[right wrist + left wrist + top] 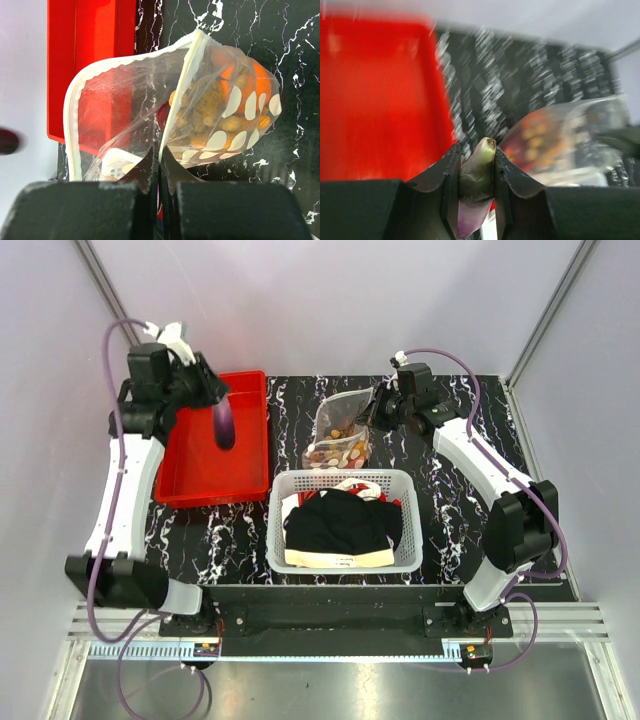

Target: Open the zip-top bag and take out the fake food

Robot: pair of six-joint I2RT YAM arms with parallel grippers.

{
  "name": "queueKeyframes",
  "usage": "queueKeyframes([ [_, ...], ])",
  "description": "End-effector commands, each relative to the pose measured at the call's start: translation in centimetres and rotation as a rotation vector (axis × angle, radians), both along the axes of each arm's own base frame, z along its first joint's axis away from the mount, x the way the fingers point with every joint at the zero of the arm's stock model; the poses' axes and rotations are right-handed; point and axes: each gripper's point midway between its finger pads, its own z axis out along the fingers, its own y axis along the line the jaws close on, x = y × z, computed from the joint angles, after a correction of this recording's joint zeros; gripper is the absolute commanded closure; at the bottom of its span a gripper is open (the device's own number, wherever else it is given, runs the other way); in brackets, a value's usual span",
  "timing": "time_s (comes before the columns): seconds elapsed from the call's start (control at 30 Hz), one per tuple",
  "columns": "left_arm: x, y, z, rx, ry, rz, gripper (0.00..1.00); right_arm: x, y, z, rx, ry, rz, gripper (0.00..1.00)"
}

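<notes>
My left gripper is about to go down toward the bottom of the red bin, next to the bin's side nearest the bag (342,430).
The clear zip-top bag (342,430) stands open behind the basket, its mouth wide in the right wrist view (115,100). My right gripper (376,412) (160,150) is shut on the bag's white zip edge (186,85). The fake food inside shows as an orange fruit (256,90), tan nut-like balls (220,122) and a dark red piece (164,116). My left gripper (218,398) (476,150) is shut on a dark purple piece with a green stem (225,428) (477,172), which hangs over the red bin (205,465). The bag looks blurred in the left wrist view (560,140).
A white mesh basket (410,530) holding black and white clothes (335,522) sits at the front centre, just in front of the bag. The red bin's inside (375,100) holds nothing that I can see. The tabletop is black marbled (450,510).
</notes>
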Motion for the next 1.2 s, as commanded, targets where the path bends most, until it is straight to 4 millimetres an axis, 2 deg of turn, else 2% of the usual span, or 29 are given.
queueKeyframes([
  [0.0,1.3,2.0,-8.9,-0.036,0.274,0.086,1.00,0.2,0.3,1.8,0.001,-0.070,0.011,1.00],
  [0.1,3.0,1.7,-11.7,-0.058,0.334,0.101,1.00,0.1,0.4,1.6,-0.006,-0.073,0.025,1.00],
  [0.17,4.5,2.1,-12.7,-0.063,0.326,0.142,1.00,0.2,0.4,1.7,-0.013,-0.080,0.034,1.00],
  [0.2,5.1,2.5,-14.0,-0.054,0.350,0.164,1.00,0.1,0.5,1.7,-0.010,-0.082,0.044,1.00],
  [0.23,5.6,2.5,-14.5,-0.061,0.357,0.172,1.00,0.0,0.5,1.8,-0.011,-0.086,0.052,1.00],
  [0.3,6.4,2.2,-16.4,-0.077,0.404,0.168,1.00,-0.2,0.8,2.3,-0.001,-0.096,0.072,1.00],
  [0.43,7.4,2.0,-19.1,-0.082,0.444,0.179,1.00,-0.2,0.9,2.6,-0.001,-0.111,0.082,1.00],
  [0.57,8.1,1.9,-20.9,-0.071,0.459,0.173,0.86,-0.1,1.3,2.7,0.005,-0.113,0.111,1.00],
  [0.6,8.2,1.9,-21.2,-0.066,0.456,0.176,0.75,-0.1,1.4,2.8,0.009,-0.114,0.118,1.00],
  [0.7,8.2,1.8,-21.8,-0.066,0.463,0.165,0.56,0.0,1.6,2.8,0.010,-0.117,0.127,1.00],
  [0.77,7.9,1.8,-22.1,-0.061,0.467,0.167,0.49,0.0,1.7,2.9,0.011,-0.119,0.130,1.00],
  [0.87,7.6,1.9,-21.7,-0.047,0.451,0.170,0.29,0.0,1.8,3.3,0.016,-0.126,0.138,1.00],
  [0.9,7.5,2.0,-21.5,-0.045,0.446,0.168,0.28,0.1,1.8,3.3,0.016,-0.127,0.139,1.00],
  [0.93,7.4,2.0,-21.4,-0.038,0.442,0.161,0.28,0.1,1.8,3.4,0.017,-0.130,0.141,1.00],
  [1.0,7.0,1.3,-19.2,-0.044,0.391,0.135,0.29,-0.1,2.0,3.5,0.018,-0.135,0.156,1.00],
  [1.03,7.0,0.7,-18.1,-0.048,0.360,0.111,0.32,0.0,2.0,3.5,0.017,-0.136,0.158,1.00],
  [1.13,6.1,-3.2,-13.1,-0.043,0.229,-0.034,0.41,-0.1,2.3,3.7,0.021,-0.144,0.177,1.00],
  [1.17,5.1,-5.5,-10.9,-0.039,0.174,-0.099,0.47,-0.1,2.4,4.0,0.025,-0.148,0.184,1.00],
])
